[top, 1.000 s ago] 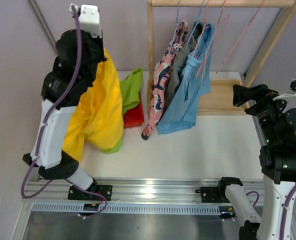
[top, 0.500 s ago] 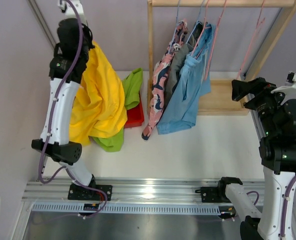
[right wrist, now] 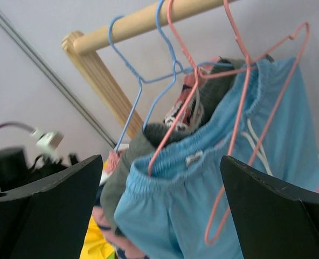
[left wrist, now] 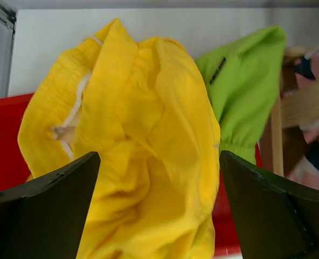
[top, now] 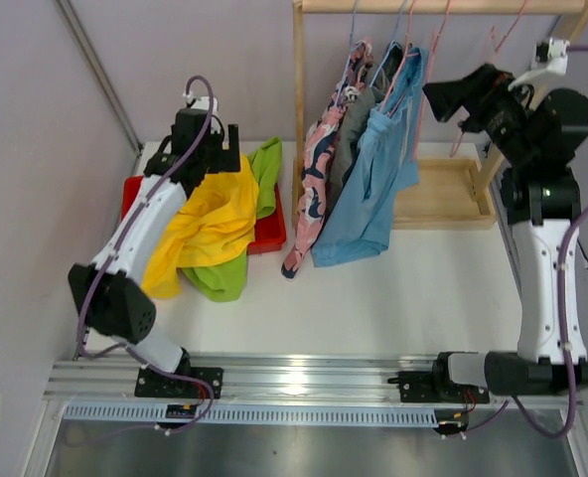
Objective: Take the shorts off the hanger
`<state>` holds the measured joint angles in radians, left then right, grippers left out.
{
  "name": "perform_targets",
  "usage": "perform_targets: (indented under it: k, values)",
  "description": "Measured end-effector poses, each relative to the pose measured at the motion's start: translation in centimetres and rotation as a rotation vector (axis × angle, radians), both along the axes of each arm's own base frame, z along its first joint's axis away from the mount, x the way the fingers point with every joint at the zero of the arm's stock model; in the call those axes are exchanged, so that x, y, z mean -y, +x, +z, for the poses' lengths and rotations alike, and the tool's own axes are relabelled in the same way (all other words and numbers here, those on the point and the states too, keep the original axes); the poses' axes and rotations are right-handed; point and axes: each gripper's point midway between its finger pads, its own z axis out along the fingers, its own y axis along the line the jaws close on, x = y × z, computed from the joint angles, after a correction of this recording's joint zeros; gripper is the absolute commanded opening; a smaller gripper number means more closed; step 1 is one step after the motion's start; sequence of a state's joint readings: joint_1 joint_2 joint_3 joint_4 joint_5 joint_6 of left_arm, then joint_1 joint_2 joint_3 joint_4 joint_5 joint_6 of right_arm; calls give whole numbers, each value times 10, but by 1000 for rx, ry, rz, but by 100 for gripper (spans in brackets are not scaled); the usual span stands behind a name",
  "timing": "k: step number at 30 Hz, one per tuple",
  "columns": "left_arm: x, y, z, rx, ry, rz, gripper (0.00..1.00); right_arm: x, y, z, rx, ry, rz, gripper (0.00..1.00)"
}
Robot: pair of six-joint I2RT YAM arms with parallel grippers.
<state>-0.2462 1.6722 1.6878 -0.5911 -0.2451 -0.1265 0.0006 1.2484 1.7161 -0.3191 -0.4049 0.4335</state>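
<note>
I should move my right gripper left in the top view, onto the pink hanger's wire above the light blue shorts' waistband, as the shorts still hang there.
The yellow shorts point(top: 210, 224) point(left wrist: 138, 135) lie crumpled over the red bin point(top: 133, 189), on top of the lime green shorts point(top: 265, 171) point(left wrist: 240, 91). Just above that heap my left gripper point(top: 207, 164) point(left wrist: 159, 162) stands open and holds nothing. Three shorts hang on wire hangers from the wooden rack point(top: 299, 89): pink print point(top: 319, 164), dark grey point(top: 354, 129) point(right wrist: 130, 162) and light blue point(top: 373, 189) point(right wrist: 202, 210). My right gripper point(top: 438, 99) point(right wrist: 160, 162) is open, raised beside the light blue shorts' waistband and its pink hanger point(right wrist: 235, 108).
An empty pink hanger point(top: 503, 35) hangs at the right end of the rack's rail point(right wrist: 148, 19). Blue hangers point(right wrist: 138, 81) carry the other shorts. The rack's wooden base point(top: 438, 194) sits at the back right. A metal rail point(top: 294, 383) runs along the near edge.
My left arm came down from high up with the yellow shorts, opened and let them fall onto the red bin. My right arm rose and swung left toward the hanging shorts.
</note>
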Motion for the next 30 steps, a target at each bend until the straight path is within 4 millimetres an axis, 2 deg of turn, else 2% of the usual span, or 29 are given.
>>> perform_targets:
  k: [3, 6, 9, 11, 14, 21, 30]
  values:
    - [6, -47, 18, 55, -41, -44, 99, -10, 36, 3, -12, 20, 28, 98]
    - [8, -91, 57, 185, -90, -90, 99, -20, 68, -6, -45, 38, 51, 98]
    - [1, -119, 84, 294, -122, -101, 99, -31, 92, -22, -90, 49, 70, 96]
    - [-2, -132, 86, 319, -128, -103, 99, -38, 103, -25, -102, 56, 76, 96]
    - [-5, -142, 74, 317, -127, -104, 99, -52, 111, -28, -109, 59, 90, 95]
    - [-2, -142, 36, 232, -112, -117, 99, -80, 112, -17, -81, 62, 116, 89]
    - [0, -147, 36, 250, -124, -135, 99, -73, 121, -24, -98, 65, 40, 88]
